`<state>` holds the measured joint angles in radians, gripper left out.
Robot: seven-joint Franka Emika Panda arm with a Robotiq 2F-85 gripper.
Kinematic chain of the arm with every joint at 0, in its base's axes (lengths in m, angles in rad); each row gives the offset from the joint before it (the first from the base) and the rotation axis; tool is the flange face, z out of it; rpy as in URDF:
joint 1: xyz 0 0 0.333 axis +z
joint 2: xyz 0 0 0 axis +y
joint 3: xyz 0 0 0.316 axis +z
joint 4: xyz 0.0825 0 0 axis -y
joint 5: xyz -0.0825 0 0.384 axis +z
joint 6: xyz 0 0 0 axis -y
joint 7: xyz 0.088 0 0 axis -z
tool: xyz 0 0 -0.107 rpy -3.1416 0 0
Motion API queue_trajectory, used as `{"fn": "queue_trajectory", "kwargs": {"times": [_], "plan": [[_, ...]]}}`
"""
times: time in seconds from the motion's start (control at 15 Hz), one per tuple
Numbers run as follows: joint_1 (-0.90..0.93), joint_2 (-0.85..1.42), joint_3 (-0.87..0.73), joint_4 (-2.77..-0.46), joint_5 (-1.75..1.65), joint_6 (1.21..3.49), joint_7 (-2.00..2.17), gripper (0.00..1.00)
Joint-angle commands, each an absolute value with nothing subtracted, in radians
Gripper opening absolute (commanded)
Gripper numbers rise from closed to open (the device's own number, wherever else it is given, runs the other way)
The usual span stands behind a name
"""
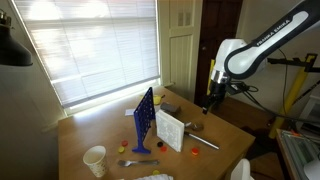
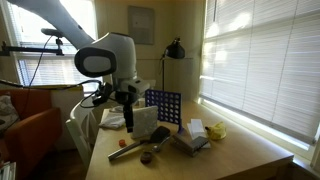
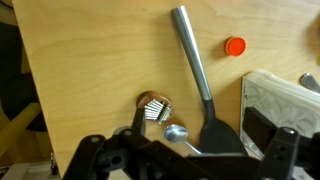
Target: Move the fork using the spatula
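The robot's gripper should next lower its open fingers with a slight turn and close on the spatula's handle [image 1: 203, 141] beside the orange cap [image 3: 202, 80], because the spatula's handle slants below the gripper.
The spatula [image 3: 196, 68] lies on the wooden table, its grey handle pointing away and its flat dark head [image 3: 221, 134] right under my gripper [image 3: 212, 138]. It also shows in an exterior view [image 2: 128, 150]. My gripper is open and empty, with one finger on each side of the head, hovering above it [image 1: 210, 103]. A thin grey utensil, which may be the fork [image 1: 129, 162], lies near the white cup [image 1: 95, 160]; it is too small to be sure. In the wrist view a shiny spoon-like end [image 3: 176, 132] pokes out beside the spatula head.
An orange cap [image 3: 235, 46] lies right of the handle. A brown round object with a silvery ribbed piece [image 3: 153, 106] sits left of the head. A white box [image 3: 275, 100] stands close on the right. A blue grid rack [image 1: 143, 118] stands mid-table.
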<state>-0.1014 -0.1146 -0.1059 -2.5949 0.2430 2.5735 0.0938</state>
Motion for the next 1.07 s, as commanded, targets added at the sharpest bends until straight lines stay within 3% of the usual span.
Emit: {"fn": "queue_trajectory", "kwargs": {"times": [0.0, 0.87, 1.0], "plan": [[-0.069, -0.08, -0.087, -2.69, 0.259, 2.732, 0.029, 1.0], [-0.001, 0.124, -0.013, -2.703, 0.385, 2.978, -0.222, 1.0], [-0.015, 0.158, 0.011, -2.679, 0.436, 3.017, -0.256, 0.94]]}}
